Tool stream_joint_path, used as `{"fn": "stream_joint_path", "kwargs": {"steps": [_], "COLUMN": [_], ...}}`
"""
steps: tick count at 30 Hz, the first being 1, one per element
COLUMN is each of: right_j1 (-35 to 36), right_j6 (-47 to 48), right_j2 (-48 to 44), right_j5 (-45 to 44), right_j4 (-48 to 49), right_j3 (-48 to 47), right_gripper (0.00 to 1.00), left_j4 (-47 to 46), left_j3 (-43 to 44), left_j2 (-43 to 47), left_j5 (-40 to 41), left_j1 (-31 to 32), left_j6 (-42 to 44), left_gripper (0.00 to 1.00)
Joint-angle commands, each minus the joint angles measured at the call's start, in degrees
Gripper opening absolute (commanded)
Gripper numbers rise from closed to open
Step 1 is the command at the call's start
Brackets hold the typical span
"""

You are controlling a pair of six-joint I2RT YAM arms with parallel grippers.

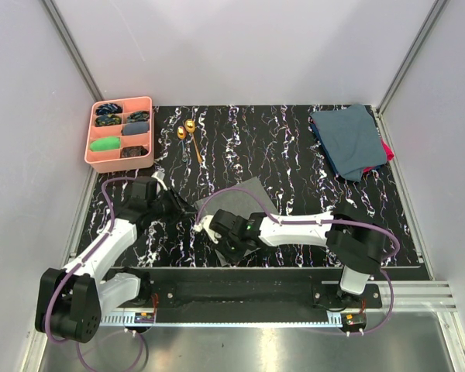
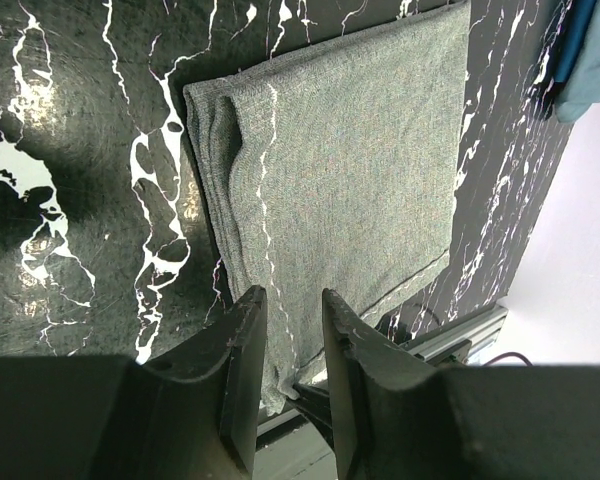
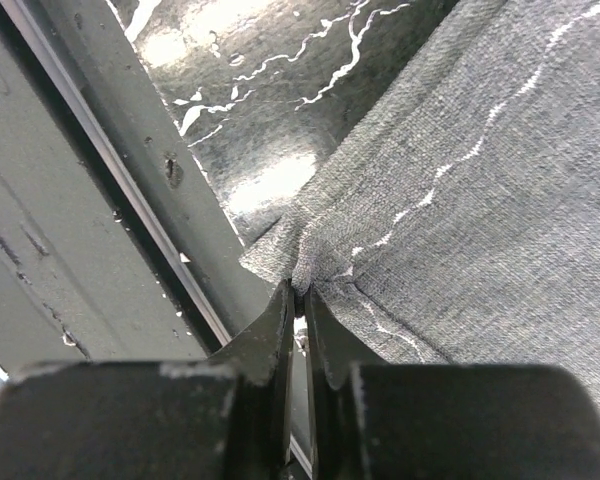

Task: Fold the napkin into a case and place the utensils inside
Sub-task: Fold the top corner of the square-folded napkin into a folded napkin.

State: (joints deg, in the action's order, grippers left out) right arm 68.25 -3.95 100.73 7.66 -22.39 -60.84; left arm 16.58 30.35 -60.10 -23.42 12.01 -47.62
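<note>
I should next lift the cloth in my right gripper, move it outward and let go of it at the napkin's far corner (image 1: pixel 255 181), diagonally across from the pinched corner.
The grey napkin (image 1: pixel 245 198) lies folded into a flat rectangle on the black marbled table near the front edge. My right gripper (image 1: pixel 232 249) is shut on its near corner, seen in the right wrist view (image 3: pixel 298 290) pinching a bunched bit of the cloth (image 3: pixel 480 200) beside the table's rim. My left gripper (image 1: pixel 191 208) is just left of the napkin; in the left wrist view its jaws (image 2: pixel 293 298) stand slightly apart and empty above the cloth (image 2: pixel 350 160). Two gold utensils (image 1: pixel 189 132) lie at the back left, apart from both grippers.
A pink compartment tray (image 1: pixel 98 159) with small items stands at the back left. Dark blue-teal cloths (image 1: pixel 349 139) are piled at the back right over something red. The metal front rail (image 3: pixel 100 200) runs right beside the pinched corner.
</note>
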Motion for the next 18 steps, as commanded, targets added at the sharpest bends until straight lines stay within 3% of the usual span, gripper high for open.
{"fn": "stream_joint_path", "kwargs": {"steps": [1,9,18], "right_j1": [0.31,-5.66,-22.0], "right_j6": [0.87,-0.1,2.18], "right_j2": [-4.66,-5.89,-2.47], "right_j5": [-2.82,-4.06,-0.81], "right_j4": [0.07,-0.64,1.91], "right_j3": [-1.83,-2.0,-4.55], "right_gripper": [0.04,0.0,0.0], "left_j4": [-2.95,-4.45,-4.89], "left_j3": [-0.46,-1.34,-0.11], "left_j2": [0.68,0.24,-1.16], "left_j5": [-2.15,-2.86,-3.74], "left_j1": [-0.5,-0.5,-0.5], "left_j6": [-0.11,-0.9,-0.37], "left_gripper": [0.31,0.31,0.31]}}
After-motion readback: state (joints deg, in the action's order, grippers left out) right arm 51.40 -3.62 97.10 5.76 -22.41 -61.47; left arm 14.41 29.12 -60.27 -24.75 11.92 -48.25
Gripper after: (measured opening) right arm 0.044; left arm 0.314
